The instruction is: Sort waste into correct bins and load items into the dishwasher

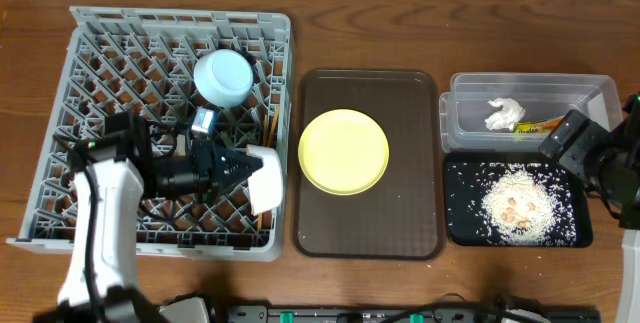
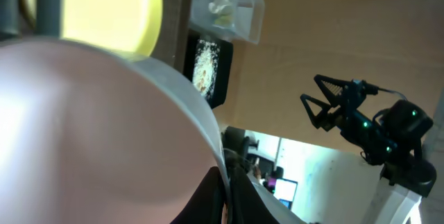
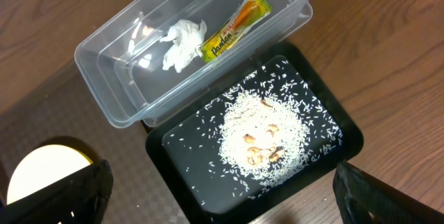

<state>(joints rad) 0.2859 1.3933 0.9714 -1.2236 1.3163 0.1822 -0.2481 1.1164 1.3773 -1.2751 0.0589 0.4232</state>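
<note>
I should lower my left gripper toward the rack's near wires beside the chopsticks, to the left in the overhead view, and let go of the bowl [image 1: 268, 183] there, because those wires are empty.
My left gripper [image 1: 248, 168] is shut on the rim of the small white bowl [image 1: 268, 183] over the right side of the grey dish rack [image 1: 100, 43]. The white bowl fills the left wrist view, its rim pinched between the jaws [image 2: 225, 200]. The light blue bowl [image 1: 222, 76] sits in the rack. Wooden chopsticks [image 1: 270, 123] stand at the rack's right edge. The yellow plate [image 1: 343, 151] lies on the brown tray. My right gripper [image 1: 572, 141] is open and empty above the bins [image 3: 225, 203]. The napkin [image 3: 182, 44] and wrapper [image 3: 236, 24] lie in the clear container [image 3: 118, 106]. Rice scraps [image 3: 267, 134] lie in the black tray [image 3: 180, 161].
The dark brown serving tray [image 1: 400, 213] lies between the rack and the bins. The clear container [image 1: 590, 88] and black tray [image 1: 460, 228] stand at the far right. Bare wooden table runs along the back.
</note>
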